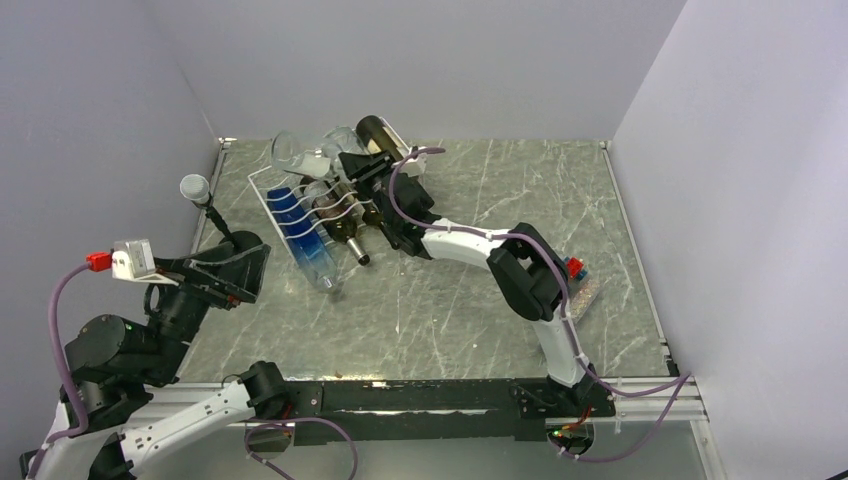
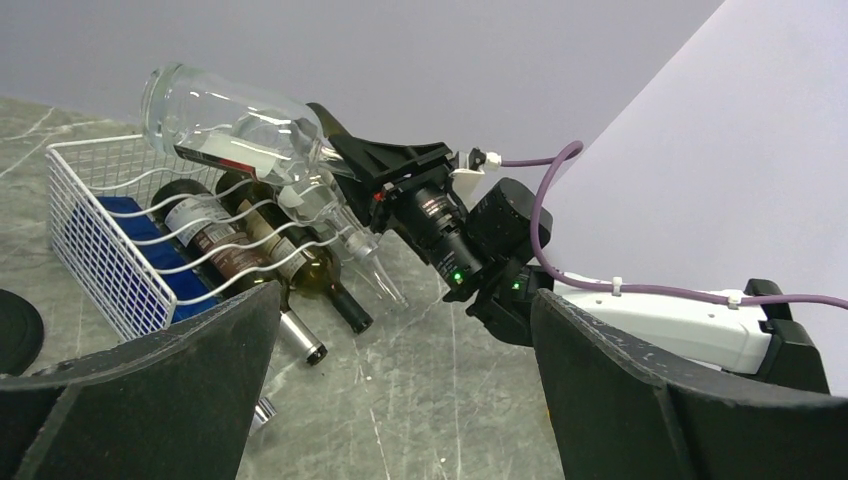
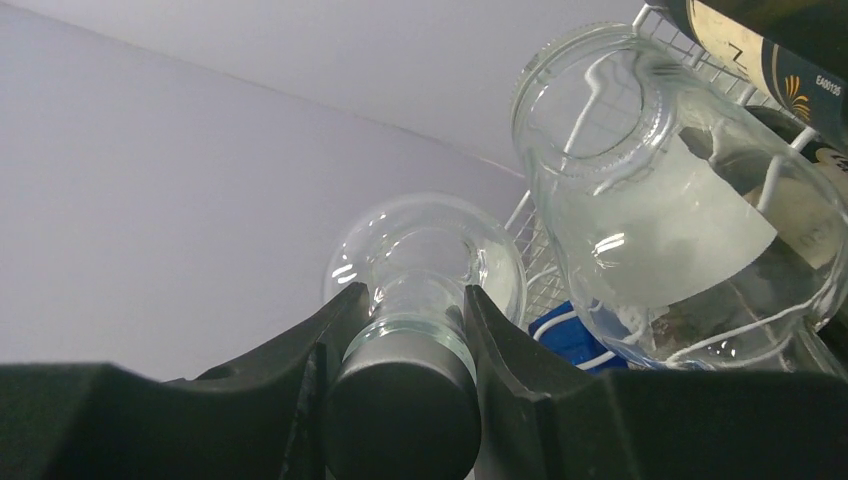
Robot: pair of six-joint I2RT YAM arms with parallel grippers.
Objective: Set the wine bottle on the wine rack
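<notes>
The right gripper swings back and down next and releases the bottle on the rack's wires above the dark bottles, because it lies at an angle to the racked bottles.
My right gripper (image 1: 352,163) (image 2: 335,160) (image 3: 405,335) is shut on the black-capped neck of a clear glass wine bottle (image 1: 295,152) (image 2: 235,115) (image 3: 420,245). I hold it lying slightly tilted over the top of the white wire wine rack (image 1: 262,190) (image 2: 80,210) (image 3: 522,215). The rack's cradles hold a blue bottle (image 1: 300,225), dark bottles (image 2: 215,235) and another clear bottle (image 3: 660,190). My left gripper (image 1: 245,268) (image 2: 400,400) is open and holds nothing. It hangs high over the table, left of the rack's front.
A black microphone stand with a grey head (image 1: 195,187) stands at the left table edge, its round base (image 2: 15,330) beside the rack. Bottle necks (image 2: 300,340) stick out of the rack's front. Grey walls close in the back and both sides.
</notes>
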